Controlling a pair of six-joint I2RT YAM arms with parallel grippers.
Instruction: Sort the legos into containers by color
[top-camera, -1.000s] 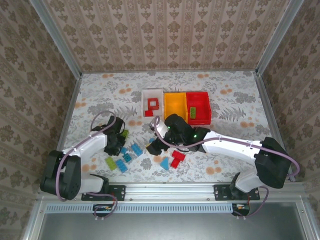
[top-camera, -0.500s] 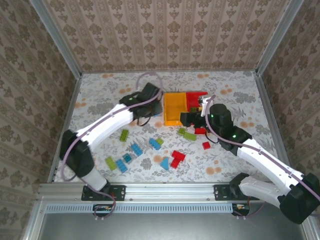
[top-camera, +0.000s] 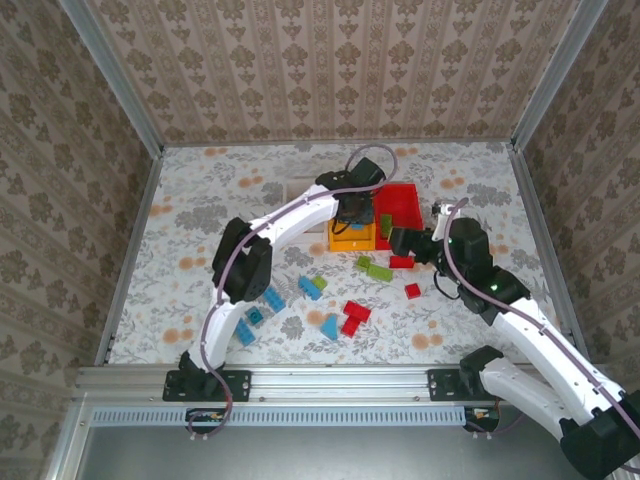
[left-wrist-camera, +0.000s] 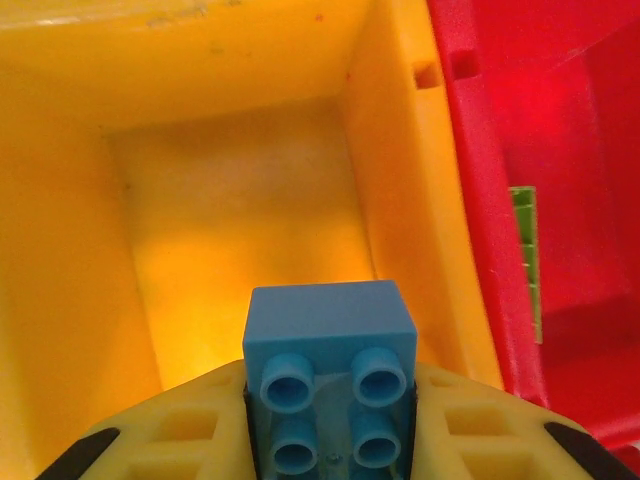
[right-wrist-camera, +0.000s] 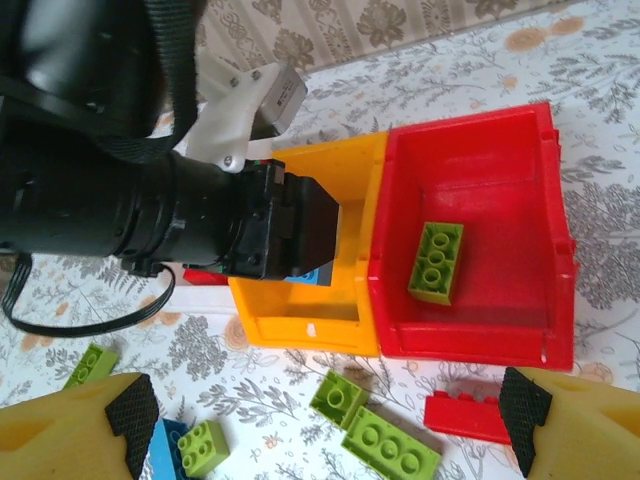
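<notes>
The robot's left gripper will lower the blue brick (left-wrist-camera: 330, 325) slightly between the yellow-orange bin's sides next and release it there, since the open bottom of the yellow-orange bin (left-wrist-camera: 262, 245) lies below.
My left gripper (left-wrist-camera: 330, 405) is shut on a blue two-by-four brick (left-wrist-camera: 330, 325) and hangs over the inside of the yellow-orange bin (left-wrist-camera: 230, 230), also seen from above (top-camera: 352, 222). The red bin (right-wrist-camera: 470, 190) beside it holds one green brick (right-wrist-camera: 436, 262). My right gripper (right-wrist-camera: 330, 440) is open above the table just in front of both bins, with nothing between its fingers. Below it lie two green bricks (right-wrist-camera: 392, 443), a red brick (right-wrist-camera: 462, 412) and a small green brick (right-wrist-camera: 203, 447). More red, blue and green bricks, including a blue wedge (top-camera: 328, 326), are scattered nearer the arms.
The left arm (top-camera: 270, 235) stretches across the table's middle and covers most of the white bin (right-wrist-camera: 215, 300). A small red brick (top-camera: 412, 291) and red pieces (top-camera: 352, 315) lie between the arms. Metal rails edge the floral table.
The left arm swung from the scattered bricks on the left of the table to over the yellow-orange bin, carrying the blue brick. The right gripper drew back slightly to the right in front of the red bin.
</notes>
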